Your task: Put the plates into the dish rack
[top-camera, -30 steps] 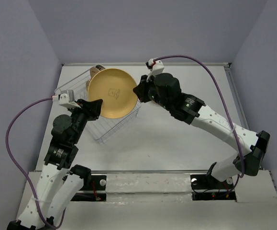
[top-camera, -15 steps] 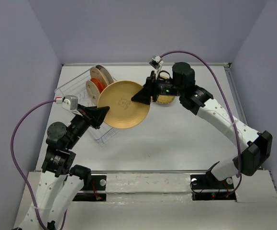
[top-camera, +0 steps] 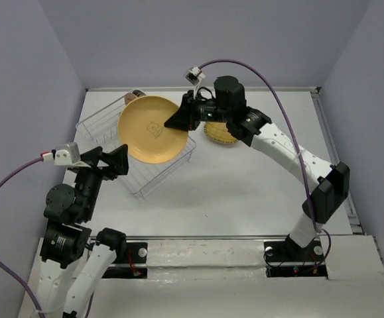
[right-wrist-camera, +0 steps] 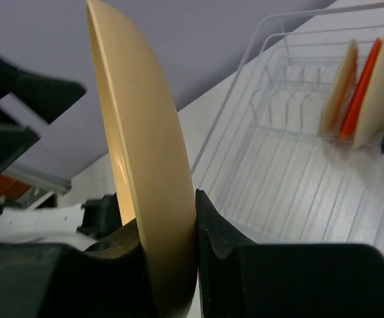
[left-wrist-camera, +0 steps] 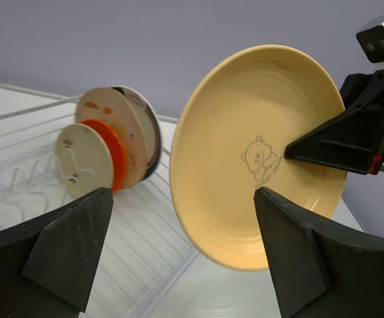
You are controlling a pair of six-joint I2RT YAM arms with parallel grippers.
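Next, my right gripper swings to the left in the top view and lowers the tan plate, turned parallel, into the dish rack's empty slots [top-camera: 113, 118] beside the standing cream plate.
A round tan plate [top-camera: 150, 130] with a bear print hangs tilted on edge over the white wire dish rack [top-camera: 145, 182]. My right gripper [top-camera: 178, 119] is shut on its right rim; the right wrist view shows the plate [right-wrist-camera: 145, 146] edge-on, pinched between both fingers at the gripper [right-wrist-camera: 172, 218]. My left gripper [top-camera: 122, 161] stands open, a little below and left of the plate and apart from it. In the left wrist view the plate [left-wrist-camera: 258, 152] fills the space ahead of the wide left gripper [left-wrist-camera: 185, 258]. Cream and orange plates [left-wrist-camera: 105, 152] stand upright in the rack [left-wrist-camera: 145, 238].
A yellow woven-look plate [top-camera: 217, 134] lies flat on the table just right of the rack, partly under my right arm. The rack's near slots [right-wrist-camera: 298, 165] hold nothing. Grey walls close in the table at the back and both sides.
The left gripper has let go of the plate's left edge, opened wide and drawn back to the left. The right gripper has closed on the plate and carried it up and left over the rack.
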